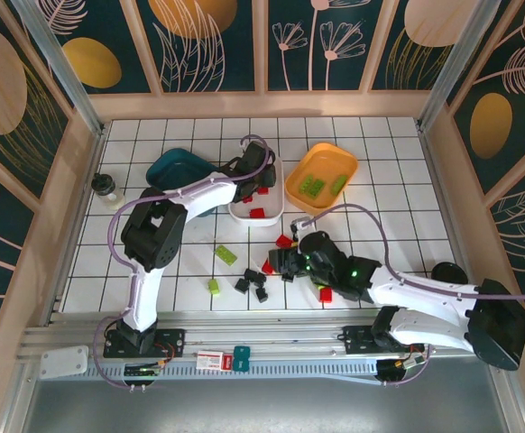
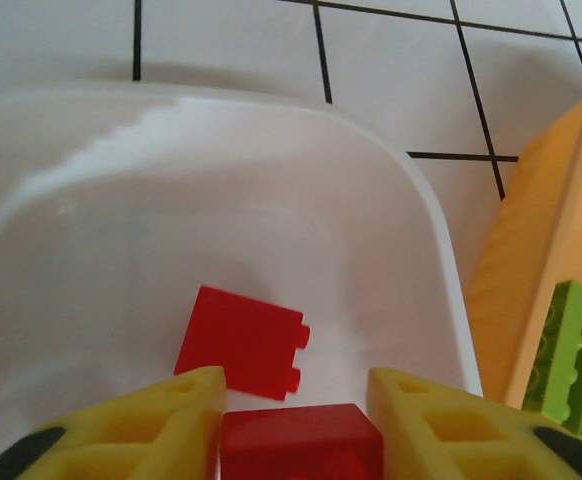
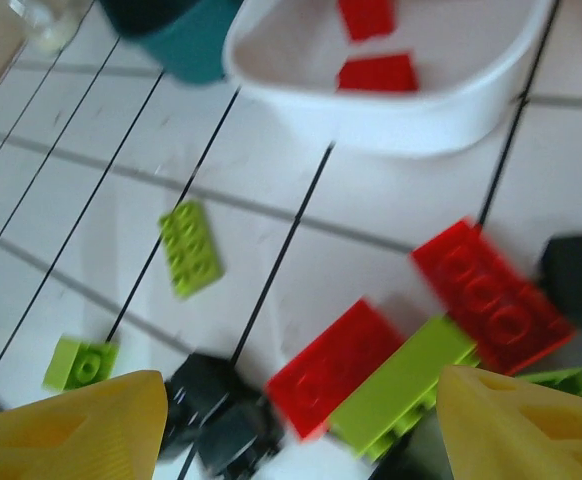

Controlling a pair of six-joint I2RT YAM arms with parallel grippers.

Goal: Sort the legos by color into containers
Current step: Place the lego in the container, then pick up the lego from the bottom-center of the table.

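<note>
I will move my right gripper back toward the base next and lower it to the black legos by the front bar (image 1: 261, 293) (image 3: 235, 437), since they lie beside the red lego.
My left gripper (image 1: 252, 180) hangs low inside the white tub (image 2: 433, 262), letting go of a red lego (image 2: 301, 440) between its yellow fingers (image 2: 161, 420). Another red lego (image 2: 241, 340) lies on the tub floor just ahead. My right gripper (image 3: 301, 420) stands open above the loose pile: a red lego (image 3: 346, 365), a long green one (image 3: 406, 385), black ones (image 3: 216, 410) and a second red one (image 3: 491, 295). The orange tub (image 1: 321, 162) holds green legos (image 1: 314, 186). The teal tub (image 1: 174, 165) sits to the left of the white one.
A green plate (image 1: 225, 254) and a small green brick (image 1: 214, 286) lie left of the pile. A black-lidded jar (image 1: 105, 187) stands by the left wall. A red-and-white card (image 1: 211, 359) rests on the front rail. Wooden walls close in the tiled table.
</note>
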